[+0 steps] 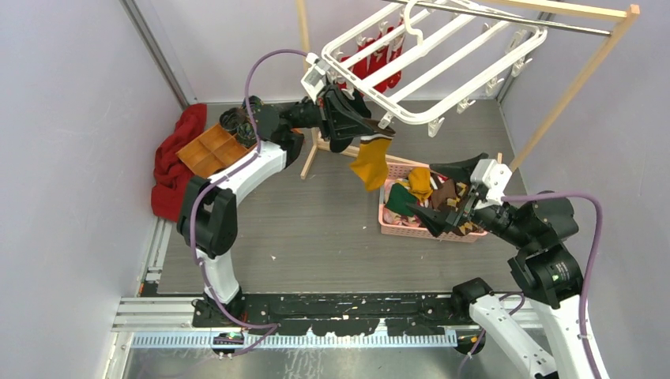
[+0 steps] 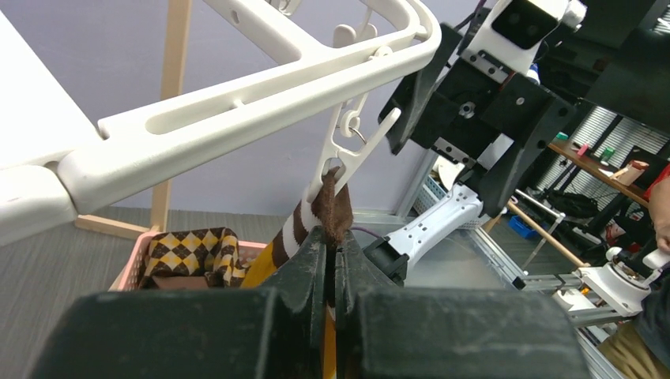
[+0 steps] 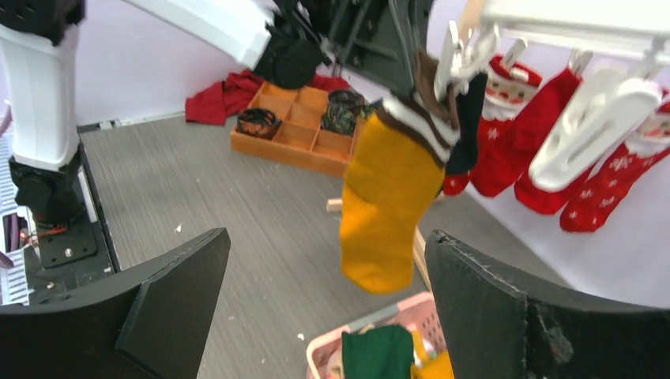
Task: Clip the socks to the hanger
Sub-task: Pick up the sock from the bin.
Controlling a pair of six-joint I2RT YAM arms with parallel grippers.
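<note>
The yellow sock is in the basket below my right gripper, beside the green one, so I will tip my right gripper downward next and lower it onto the yellow sock.
A mustard-yellow sock [image 1: 370, 163] with a brown-and-white striped cuff [image 2: 330, 207] hangs under the front corner of the white hanger [image 1: 427, 59]. One dangling white clip [image 2: 348, 146] has its tips on the top of the cuff. My left gripper [image 2: 332, 237] is shut on the cuff just below that clip, seen from above at left gripper [image 1: 363, 130]. In the right wrist view the sock [image 3: 387, 205] hangs free ahead. My right gripper [image 1: 442, 195] is open and holds nothing, over the pink basket [image 1: 393, 223], apart from the sock. More socks lie in the basket, an argyle one [image 2: 190, 253] among them.
Red Christmas stockings [image 3: 506, 134] hang from clips at the hanger's far side. An orange compartment tray [image 1: 212, 150] with dark sock bundles and a red cloth [image 1: 172, 162] sit at the left. The wooden rack [image 1: 569, 87] carries the hanger, and its post [image 1: 310, 162] stands behind the sock.
</note>
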